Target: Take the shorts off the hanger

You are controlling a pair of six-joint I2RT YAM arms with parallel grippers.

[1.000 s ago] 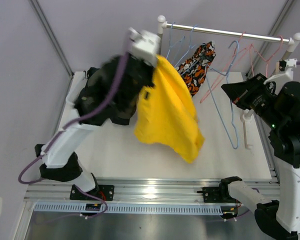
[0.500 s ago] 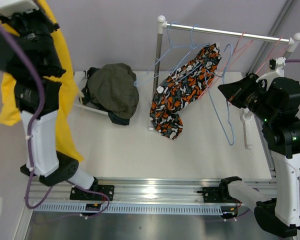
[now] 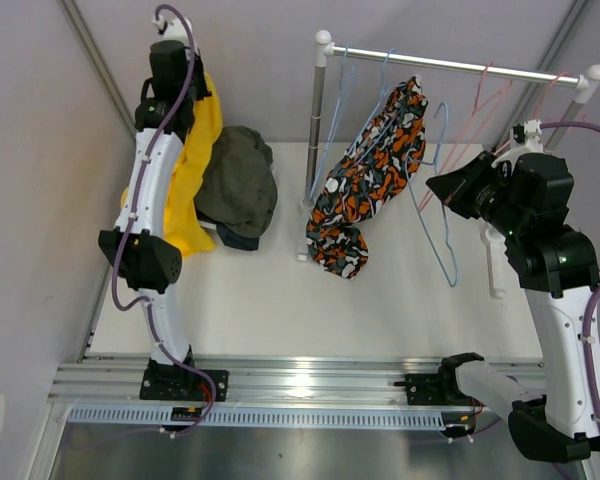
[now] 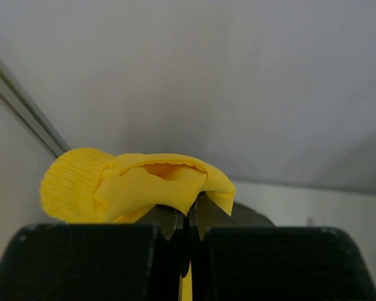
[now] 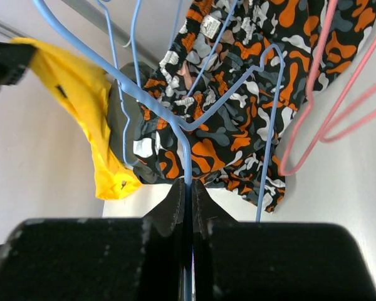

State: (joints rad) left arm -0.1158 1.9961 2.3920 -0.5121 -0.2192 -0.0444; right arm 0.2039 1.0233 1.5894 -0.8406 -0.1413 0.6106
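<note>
The hook of the empty blue hanger is off the bar, so my right gripper needs to move outward and bring the hanger onto the rack's bar (image 3: 457, 65) beside the pink hangers.
My left gripper (image 3: 183, 88) is shut on the bright yellow shorts (image 3: 192, 170), which hang from it over the table's back left; the left wrist view shows the fabric (image 4: 131, 185) bunched between the closed fingers (image 4: 169, 221). The olive green shorts (image 3: 238, 178) lie beside them on a dark navy pair (image 3: 242, 238). The camouflage shorts (image 3: 365, 190) hang from the rack on a blue hanger. My right gripper (image 3: 442, 187) is shut on the wire of an empty blue hanger (image 5: 187, 157), in front of the camouflage shorts (image 5: 238, 125). No grey pair shows.
The clothes rack's rail (image 3: 460, 66) spans the back right on white posts (image 3: 318, 130). Empty blue hangers (image 3: 342, 90) and pink hangers (image 3: 490, 105) hang from it. A grey wall stands close on the left and behind.
My left arm has swung from high at the far left in over the pile, bringing the yellow shorts down beside the olive pair. The right gripper has stayed shut on the blue hanger.
</note>
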